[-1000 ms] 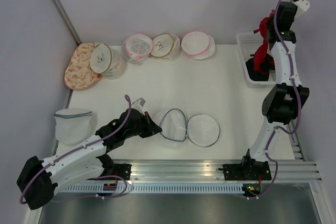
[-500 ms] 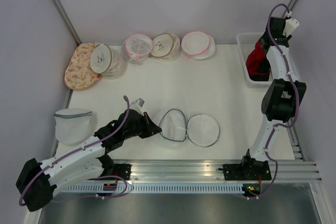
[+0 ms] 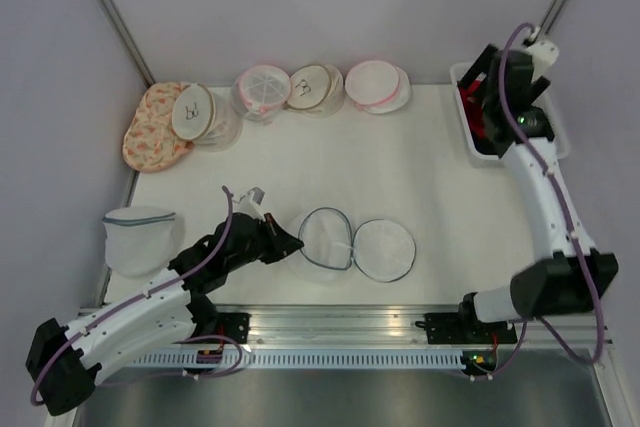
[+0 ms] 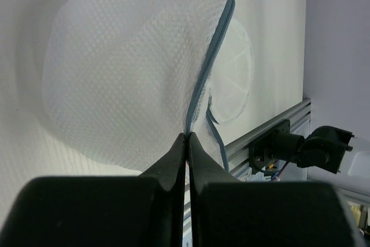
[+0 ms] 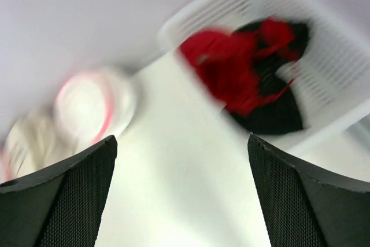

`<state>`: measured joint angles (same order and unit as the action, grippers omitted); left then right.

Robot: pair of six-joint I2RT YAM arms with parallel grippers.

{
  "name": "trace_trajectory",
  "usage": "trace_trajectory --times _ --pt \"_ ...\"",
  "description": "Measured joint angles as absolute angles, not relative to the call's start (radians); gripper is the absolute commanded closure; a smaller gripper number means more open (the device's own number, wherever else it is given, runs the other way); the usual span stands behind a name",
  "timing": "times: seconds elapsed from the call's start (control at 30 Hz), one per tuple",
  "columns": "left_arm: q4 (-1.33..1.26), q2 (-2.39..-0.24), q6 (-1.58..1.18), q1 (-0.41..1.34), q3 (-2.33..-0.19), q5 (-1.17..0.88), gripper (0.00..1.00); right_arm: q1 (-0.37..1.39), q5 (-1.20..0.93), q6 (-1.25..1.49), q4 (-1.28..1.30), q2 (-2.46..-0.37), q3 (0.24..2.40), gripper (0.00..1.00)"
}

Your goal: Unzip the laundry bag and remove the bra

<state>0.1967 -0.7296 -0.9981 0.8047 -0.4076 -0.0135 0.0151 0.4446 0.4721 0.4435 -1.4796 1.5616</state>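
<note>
My right gripper will next swing back and go down to the lid's outer rim on the lid's right side in the top view. The bra is now in the basket.
The laundry bag is a white mesh dome with a blue-grey zipper, lying unzipped on the table with its round lid flopped open to the right. My left gripper is shut on the bag's zipper edge. In the left wrist view the closed gripper pinches the zipper seam of the bag. The red and black bra lies in the white basket at the far right. My right gripper hangs open above the basket with nothing in it. Its wrist view, the gripper wide apart, shows the bra inside the basket.
Several zipped round mesh bags line the back edge: a floral one, then others. A white mesh bag stands at the left edge. An aluminium rail runs along the near edge.
My right gripper has opened and let go of the bra, which now lies in the basket. The right arm has swung its elbow out to the right and moved toward the near side. The left gripper still pinches the bag's edge.
</note>
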Motion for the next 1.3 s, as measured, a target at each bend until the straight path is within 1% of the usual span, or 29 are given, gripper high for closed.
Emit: trace_trajectory --times 0.13,0.3,0.47,0.63,0.7,0.73,0.9,0.97,1.0,1.07,1.2,1.27,1.3 --pt "0.240 -0.670 -1.016 0.805 -0.396 0.030 0.98 0.325 0.447 0.540 0.448 -1.175 1.194 0.02" --pt "0.318 -0.566 -1.038 0.805 -0.392 0.089 0.98 0.502 0.440 0.677 0.525 -1.025 0.859 0.02" --pt "0.397 -0.438 -1.066 0.805 -0.385 0.149 0.98 0.677 0.408 0.820 0.610 -0.883 0.669 0.02" --pt "0.437 -0.385 -1.095 0.805 -0.362 0.166 0.98 0.743 0.362 0.937 0.602 -0.741 0.552 0.02" --pt "0.446 -0.385 -1.106 0.805 -0.352 0.166 0.98 0.758 0.335 0.967 0.580 -0.720 0.508 0.02" --pt "0.452 -0.385 -1.111 0.805 -0.347 0.166 0.98 0.763 0.319 0.984 0.566 -0.712 0.480 0.04" --pt "0.471 -0.385 -1.122 0.805 -0.336 0.165 0.98 0.774 0.228 1.060 0.483 -0.702 0.352 0.07" --pt "0.471 -0.383 -1.123 0.805 -0.335 0.164 0.98 0.781 0.206 1.081 0.462 -0.702 0.325 0.12" --pt "0.470 -0.382 -1.125 0.805 -0.335 0.163 0.98 0.784 0.196 1.090 0.447 -0.701 0.316 0.16" --pt "0.471 -0.378 -1.128 0.805 -0.332 0.163 0.98 0.787 0.175 1.109 0.400 -0.699 0.299 0.19" --pt "0.470 -0.377 -1.131 0.805 -0.322 0.155 0.98 0.789 0.136 1.147 0.295 -0.704 0.250 0.34" --pt "0.472 -0.377 -1.133 0.805 -0.319 0.154 0.98 0.792 0.116 1.163 0.244 -0.727 0.225 0.38" --pt "0.473 -0.376 -1.134 0.805 -0.319 0.153 0.98 0.795 0.107 1.169 0.220 -0.747 0.215 0.46"
